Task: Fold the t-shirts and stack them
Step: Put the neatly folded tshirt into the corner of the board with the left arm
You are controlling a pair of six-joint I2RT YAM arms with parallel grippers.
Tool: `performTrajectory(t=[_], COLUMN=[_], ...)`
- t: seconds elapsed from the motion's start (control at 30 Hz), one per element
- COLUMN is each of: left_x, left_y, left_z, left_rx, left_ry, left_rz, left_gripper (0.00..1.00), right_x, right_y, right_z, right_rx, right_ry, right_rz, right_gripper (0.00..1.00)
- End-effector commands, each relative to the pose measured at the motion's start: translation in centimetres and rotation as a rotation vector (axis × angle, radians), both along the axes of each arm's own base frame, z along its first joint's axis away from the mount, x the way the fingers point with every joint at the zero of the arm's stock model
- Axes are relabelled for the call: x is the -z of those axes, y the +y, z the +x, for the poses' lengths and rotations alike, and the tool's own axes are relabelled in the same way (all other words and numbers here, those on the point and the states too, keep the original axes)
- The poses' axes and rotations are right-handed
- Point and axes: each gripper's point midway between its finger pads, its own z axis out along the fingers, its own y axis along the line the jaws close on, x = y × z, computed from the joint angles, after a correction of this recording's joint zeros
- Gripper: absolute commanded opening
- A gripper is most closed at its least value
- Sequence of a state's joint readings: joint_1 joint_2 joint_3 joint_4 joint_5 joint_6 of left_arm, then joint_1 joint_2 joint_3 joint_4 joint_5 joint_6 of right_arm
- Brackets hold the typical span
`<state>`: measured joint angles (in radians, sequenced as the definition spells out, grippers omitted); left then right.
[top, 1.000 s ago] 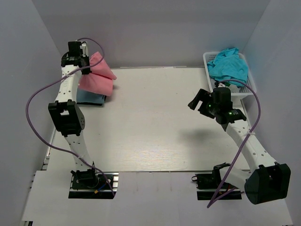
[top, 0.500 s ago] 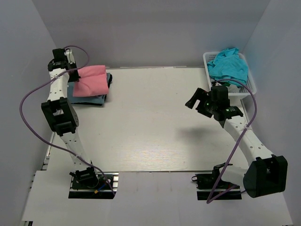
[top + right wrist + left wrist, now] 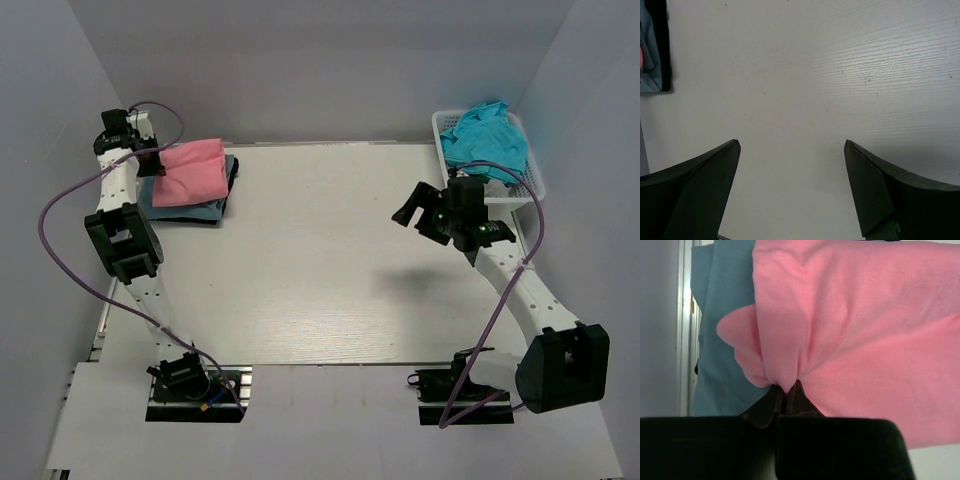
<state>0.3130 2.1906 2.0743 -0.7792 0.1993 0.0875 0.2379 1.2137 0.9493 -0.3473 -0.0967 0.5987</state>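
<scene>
A part of the grey-blue t-shirt lies uncovered toward the side. My left gripper will pull the pink t-shirt's edge slightly that way and then open.
A folded salmon-pink t-shirt lies on top of a stack at the table's far left, over a grey-blue t-shirt and a dark one. My left gripper is shut on the pink shirt's left edge; in the left wrist view its jaws pinch a bunched fold of the pink t-shirt above the grey-blue one. A teal t-shirt is heaped in the white basket at the far right. My right gripper is open and empty above bare table.
The white lattice basket stands against the back right wall, just behind my right arm. Grey walls close in the table on the left, back and right. The stack's edge shows at the left of the right wrist view.
My left gripper carried the pink t-shirt from hanging in the air down and leftward, so it now lies flat on the stack. My right gripper drifted slightly towards the back.
</scene>
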Motion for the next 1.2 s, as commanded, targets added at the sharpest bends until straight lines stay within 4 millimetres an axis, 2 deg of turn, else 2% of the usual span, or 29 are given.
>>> performTrajectory(t=[0.0,0.07,0.13,0.27,0.4,0.47,0.5,0.53,0.57,0.6,0.73,0.77,0.8,0.83,0.87,0.9,0.97,1.0,1.03,1.17], left_x=[-2.9,-3.3,-3.9,-4.7,-3.0,-2.8,-3.4,-2.5,-2.5,-1.2,0.0,-0.5,-0.5,-0.5,-1.1,-1.6,-3.4,-4.3,-6.4,-10.9], left_y=[1.6,1.7,2.8,1.8,1.8,2.8,2.9,2.9,2.9,3.0,4.1,4.1,4.0,4.4,4.9,5.2,5.2,4.6,4.5,1.5], left_z=[1.5,1.6,1.5,1.6,1.9,2.2,2.3,2.2,2.2,1.9,2.2,2.3,2.3,2.4,2.6,2.5,2.5,2.6,2.5,2.0], left_rx=[0.046,0.054,0.047,0.152,0.165,0.155,0.161,0.161,0.168,0.161,0.118,0.118,0.102,0.057,0.022,-0.007,-0.049,-0.05,-0.06,-0.039], left_ry=[-0.091,-0.1,-0.115,-0.153,-0.133,-0.133,-0.141,-0.121,-0.121,-0.093,-0.072,-0.077,-0.077,-0.077,-0.091,-0.094,-0.127,-0.142,-0.183,-0.262], left_rz=[0.037,0.048,0.056,0.038,0.027,0.049,0.059,0.049,0.057,0.052,0.079,0.082,0.065,0.062,0.073,0.081,0.065,0.059,0.062,0.026], left_gripper=[0.0,0.0,0.0,0.0,0.0,0.0,0.0,0.0,0.0,0.0,0.02,0.09,0.43,0.56,0.89,1.0,1.0,1.0,1.0,1.0], right_x=[-2.2,-2.1,-1.9,-1.1,-1.0,-1.0,-1.0,-0.8,-0.7,-0.8,-0.8,-0.6,-0.6,-0.6,-0.5,-0.6,-0.9,-0.9,-1.4,-2.2], right_y=[0.1,0.0,0.1,0.3,0.3,0.1,0.0,-0.1,-0.3,-0.4,0.0,0.2,0.3,0.2,0.3,0.3,0.3,0.3,0.2,0.6], right_z=[0.9,0.8,0.7,0.7,0.8,0.7,0.6,0.5,0.5,0.6,0.6,0.5,0.3,0.3,0.1,0.1,0.0,0.0,-0.1,-0.6], right_rx=[0.002,0.003,-0.002,-0.009,-0.018,-0.016,-0.012,-0.013,-0.009,-0.007,-0.026,-0.031,-0.036,-0.035,-0.039,-0.04,-0.045,-0.044,-0.041,-0.077], right_ry=[-0.051,-0.048,-0.041,-0.013,0.001,0.007,0.01,0.018,0.018,0.016,0.03,0.039,0.039,0.038,0.043,0.043,0.031,0.03,0.014,-0.01], right_rz=[0.0,-0.004,-0.001,-0.002,-0.01,-0.025,-0.027,-0.036,-0.047,-0.047,-0.041,-0.037,-0.034,-0.031,-0.027,-0.026,-0.027,-0.029,-0.023,-0.019], right_gripper=[0.9,0.9,0.9,0.9,0.9,0.9,0.9,0.9,0.9,0.9,0.9,0.9,0.9,0.9,0.9,0.9,0.9,0.9,0.9,0.9])
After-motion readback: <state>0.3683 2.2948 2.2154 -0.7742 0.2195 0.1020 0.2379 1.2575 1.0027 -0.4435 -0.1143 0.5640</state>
